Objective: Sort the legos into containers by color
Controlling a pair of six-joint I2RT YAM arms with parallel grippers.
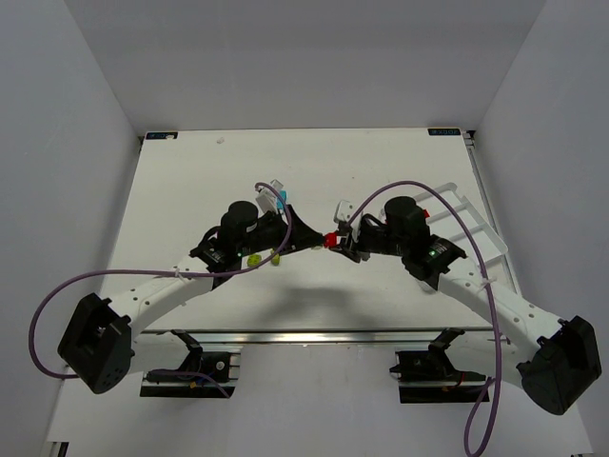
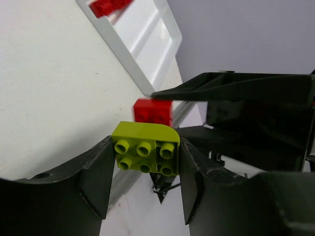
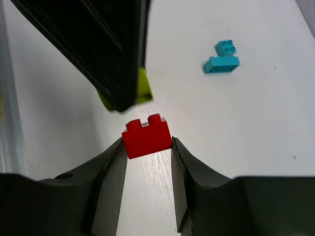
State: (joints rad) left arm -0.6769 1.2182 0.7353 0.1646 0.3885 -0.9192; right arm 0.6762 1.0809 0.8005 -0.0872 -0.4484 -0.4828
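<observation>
Next, my right gripper should go to the right in the top view and down to release, since the section of the tray holding red lies below it on that side.
My left gripper (image 1: pixel 317 244) is shut on a lime green brick (image 2: pixel 145 150), studs facing the camera, held above the table. My right gripper (image 1: pixel 336 240) is shut on a red brick (image 3: pixel 146 137), which also shows in the top view (image 1: pixel 331 238). The two grippers meet tip to tip at the table's middle. The red brick (image 2: pixel 153 112) hangs just beyond the lime one, which also shows in the right wrist view (image 3: pixel 143 92). The white tray (image 1: pixel 481 224) lies at the right. Two red bricks (image 2: pixel 109 6) lie in a tray compartment (image 2: pixel 133 59).
Two lime bricks (image 1: pixel 254 259) (image 1: pixel 276 255) lie on the table under the left arm. Cyan bricks (image 1: pixel 283 199) lie behind the left wrist and also show in the right wrist view (image 3: pixel 224 56). Purple cables loop off both arms.
</observation>
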